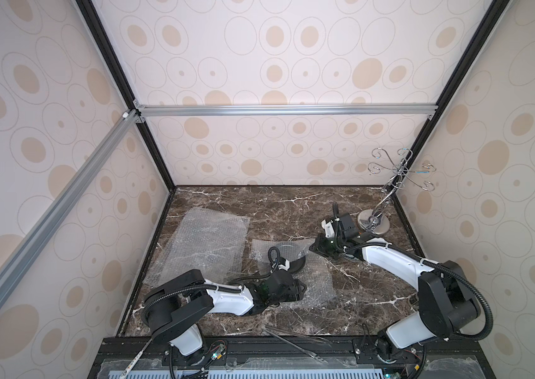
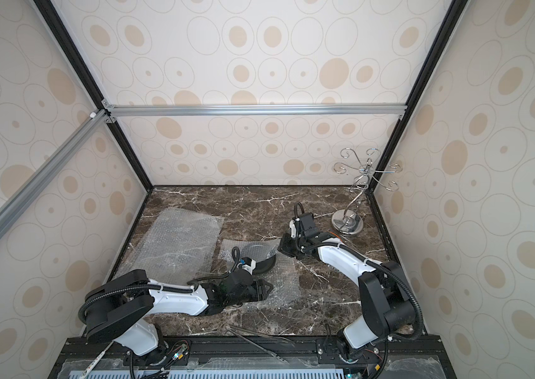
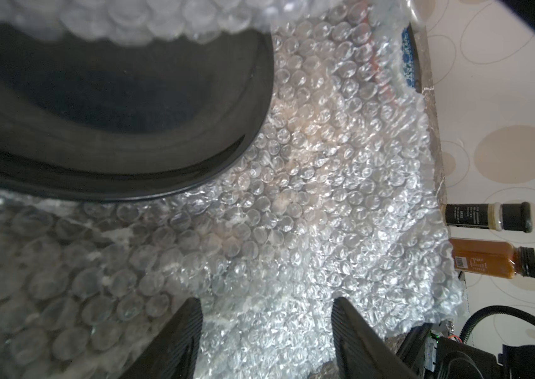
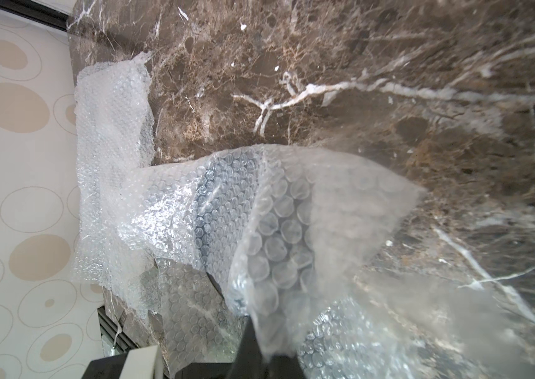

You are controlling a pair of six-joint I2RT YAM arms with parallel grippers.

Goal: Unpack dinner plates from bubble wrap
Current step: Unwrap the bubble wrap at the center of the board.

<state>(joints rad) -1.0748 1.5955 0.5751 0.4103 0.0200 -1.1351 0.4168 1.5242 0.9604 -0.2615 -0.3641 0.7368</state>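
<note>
The wrap's corner goes outward in my right gripper next and comes free on the bare tabletop beyond the plate, because the wrap's fold covers the plate.
A black dinner plate [image 1: 296,263] [image 3: 112,108] lies on a bubble wrap sheet [image 1: 320,284] [image 3: 292,229] in mid-table, its far half covered by a fold of the wrap. My left gripper [image 1: 303,290] [image 3: 266,305] hovers open just over the bare wrap beside the plate's near rim, nothing between its fingers [image 3: 177,338]. My right gripper [image 1: 312,250] [image 4: 269,344] is shut on a corner of the same bubble wrap [image 4: 276,229], holding it lifted off the table. An orange edge and a pale patterned rim [image 3: 403,59] show beyond the wrap in the left wrist view.
A larger flat bubble wrap sheet [image 1: 207,242] [image 2: 177,242] lies at the left. The wire stand with a shiny disc base [image 1: 374,224] [image 2: 347,224] occupies the back right corner. Metal tongs [image 1: 295,338] lie at the front edge. Two small bottles [image 3: 489,216] stand by the wall.
</note>
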